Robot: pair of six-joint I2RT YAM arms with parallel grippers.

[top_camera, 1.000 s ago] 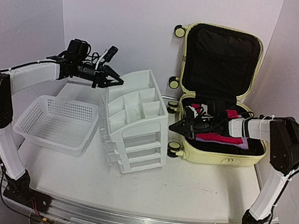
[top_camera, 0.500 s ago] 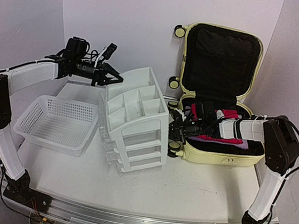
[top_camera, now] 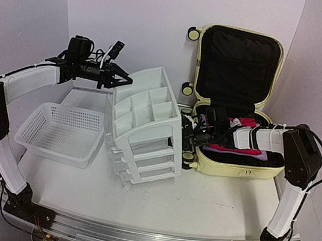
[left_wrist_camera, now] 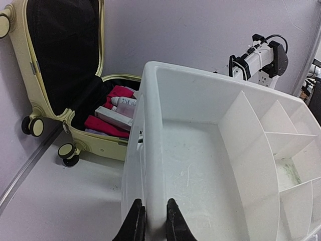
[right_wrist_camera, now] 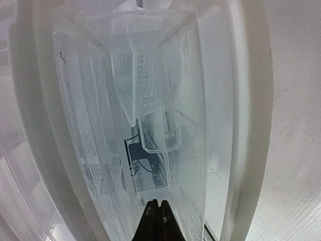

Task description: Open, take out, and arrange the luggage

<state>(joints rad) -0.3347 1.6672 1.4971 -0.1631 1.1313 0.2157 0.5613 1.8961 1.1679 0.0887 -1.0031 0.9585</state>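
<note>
The white drawer unit (top_camera: 144, 148) leans now. My left gripper will next lower its top rim and turn it toward the luggage (top_camera: 231, 165) to bring the unit upright.
The luggage (top_camera: 231, 165), a pale yellow hard-shell suitcase, lies open at the right with its black-lined lid (top_camera: 239, 53) upright. Red and pink clothes (top_camera: 229, 148) fill its base. In the left wrist view the luggage (left_wrist_camera: 98, 142) shows the clothes and a white tube (left_wrist_camera: 124, 102). My left gripper (top_camera: 124, 81) is shut on the top rim of the white drawer unit (top_camera: 144, 148), and its fingertips (left_wrist_camera: 136, 221) straddle that thin wall. The unit leans. My right gripper (top_camera: 184, 137) is shut with nothing in it. Its tips (right_wrist_camera: 158, 218) press against the unit's translucent side (right_wrist_camera: 100, 100).
A white mesh basket (top_camera: 62, 133) sits at the left, close to the drawer unit. The suitcase's wheels (top_camera: 188, 157) are close to the unit's right side. A purple wall stands behind everything.
My left gripper has risen and drawn back to the left, tipping the drawer unit further. My right arm has reached left, out of the suitcase and up to the unit's side.
</note>
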